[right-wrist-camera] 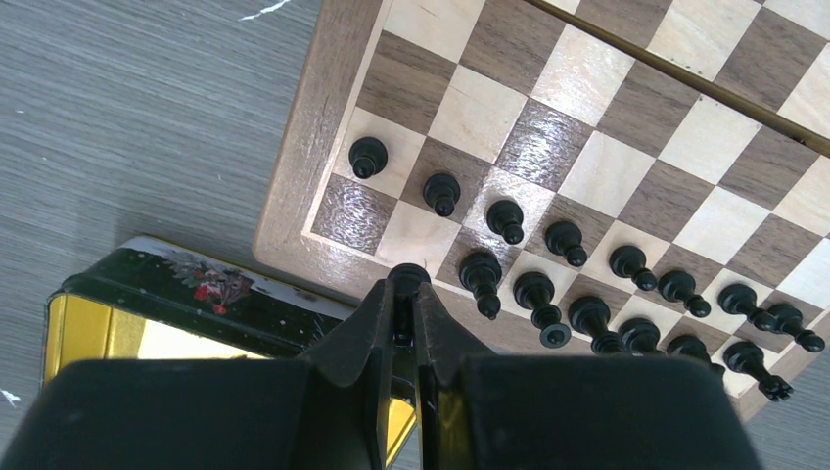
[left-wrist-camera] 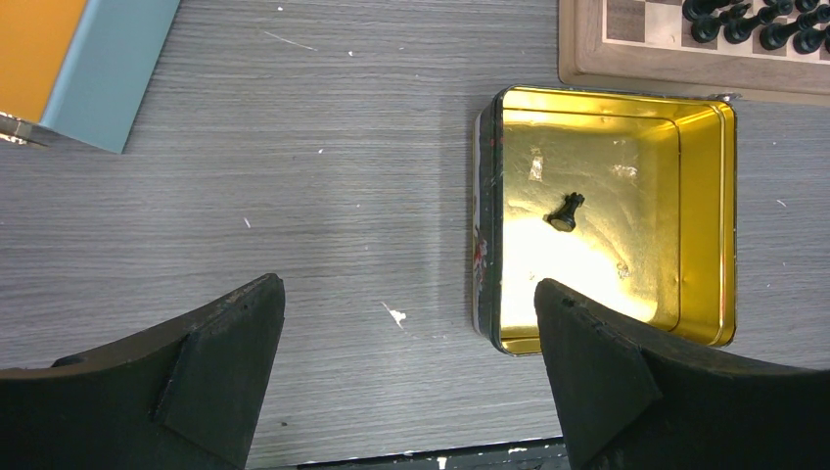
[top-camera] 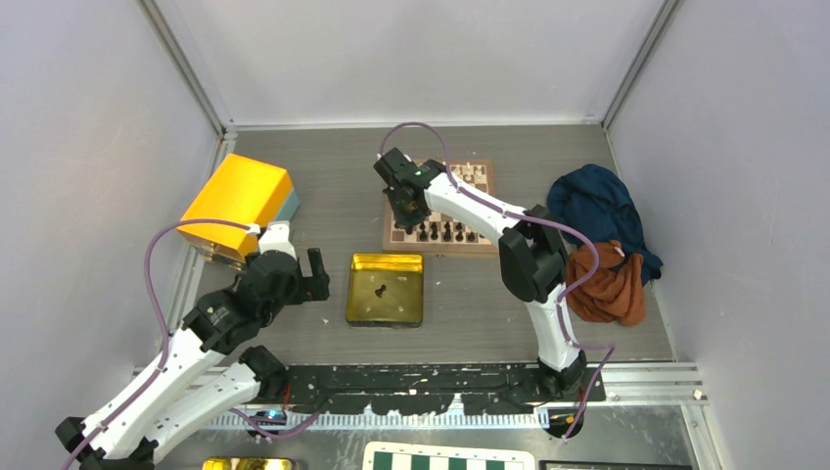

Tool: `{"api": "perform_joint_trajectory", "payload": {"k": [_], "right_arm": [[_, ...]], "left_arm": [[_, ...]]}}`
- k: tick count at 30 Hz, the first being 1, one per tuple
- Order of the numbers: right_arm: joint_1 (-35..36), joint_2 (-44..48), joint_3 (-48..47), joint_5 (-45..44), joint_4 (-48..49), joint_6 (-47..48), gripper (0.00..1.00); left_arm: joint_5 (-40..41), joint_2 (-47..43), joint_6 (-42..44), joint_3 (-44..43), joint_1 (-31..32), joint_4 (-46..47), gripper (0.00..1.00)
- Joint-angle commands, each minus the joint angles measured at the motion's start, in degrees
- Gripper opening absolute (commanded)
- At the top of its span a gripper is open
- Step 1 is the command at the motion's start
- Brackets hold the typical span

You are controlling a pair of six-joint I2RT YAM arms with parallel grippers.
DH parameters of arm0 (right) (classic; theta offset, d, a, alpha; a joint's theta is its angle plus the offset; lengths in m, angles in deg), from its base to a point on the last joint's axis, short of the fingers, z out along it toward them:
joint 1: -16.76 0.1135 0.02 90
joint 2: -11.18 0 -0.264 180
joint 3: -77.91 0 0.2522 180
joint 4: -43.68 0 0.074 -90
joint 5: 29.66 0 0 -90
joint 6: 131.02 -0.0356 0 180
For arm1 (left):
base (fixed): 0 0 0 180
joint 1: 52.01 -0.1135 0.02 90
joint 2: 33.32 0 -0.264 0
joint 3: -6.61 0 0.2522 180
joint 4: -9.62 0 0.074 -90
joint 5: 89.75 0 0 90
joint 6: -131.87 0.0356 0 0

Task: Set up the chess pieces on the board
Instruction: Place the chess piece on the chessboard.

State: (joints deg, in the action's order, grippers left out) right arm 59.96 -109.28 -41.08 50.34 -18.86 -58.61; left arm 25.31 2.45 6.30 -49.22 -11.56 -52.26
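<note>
My right gripper is going to lower the black piece onto the light square [top-camera: 410, 237] [right-wrist-camera: 418, 234] next to the dark corner square next, and let go of it there.
The wooden board [top-camera: 438, 250] lies at the back centre, with black pieces [top-camera: 450, 232] along its near rows and cream-white ones [top-camera: 468, 174] at its far edge. My right gripper [top-camera: 409, 213] hangs over the board's near-left corner. In the right wrist view it [right-wrist-camera: 407, 284] is shut on a black piece [right-wrist-camera: 407, 271] above the corner squares, beside the rows of black pieces [right-wrist-camera: 568, 240] on the board [right-wrist-camera: 303, 147]. My left gripper [left-wrist-camera: 406, 289] is open and empty, left of a gold tin [left-wrist-camera: 489, 215] that holds one black piece [left-wrist-camera: 566, 211].
The gold tin [top-camera: 386, 258] sits in front of the board. An orange box [top-camera: 240, 201] stands at the back left. Blue cloth [top-camera: 597, 211] and orange cloth [top-camera: 612, 284] lie right of the board. A green-and-white checkered board [top-camera: 445, 458] is at the bottom edge.
</note>
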Motion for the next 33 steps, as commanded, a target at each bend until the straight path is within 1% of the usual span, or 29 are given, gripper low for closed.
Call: {"api": "perform_joint_trajectory", "payload": {"k": [1, 23, 33], "right_arm": [[-0.43, 0.08, -0.45, -0.25, 2.80, -2.42, 0.01], [-0.87, 1.12, 6.26, -1.85, 8.56, -5.17, 0.01], [-1.07, 1.25, 7.67, -1.68, 10.28, -5.28, 0.01]], "left_arm": [[1.23, 0.00, 0.01, -0.12, 0.07, 1.16, 1.00], [1.04, 0.00, 0.64, -0.56, 0.07, 0.75, 1.00], [1.04, 0.25, 0.72, -0.65, 0.07, 0.72, 1.00]]}}
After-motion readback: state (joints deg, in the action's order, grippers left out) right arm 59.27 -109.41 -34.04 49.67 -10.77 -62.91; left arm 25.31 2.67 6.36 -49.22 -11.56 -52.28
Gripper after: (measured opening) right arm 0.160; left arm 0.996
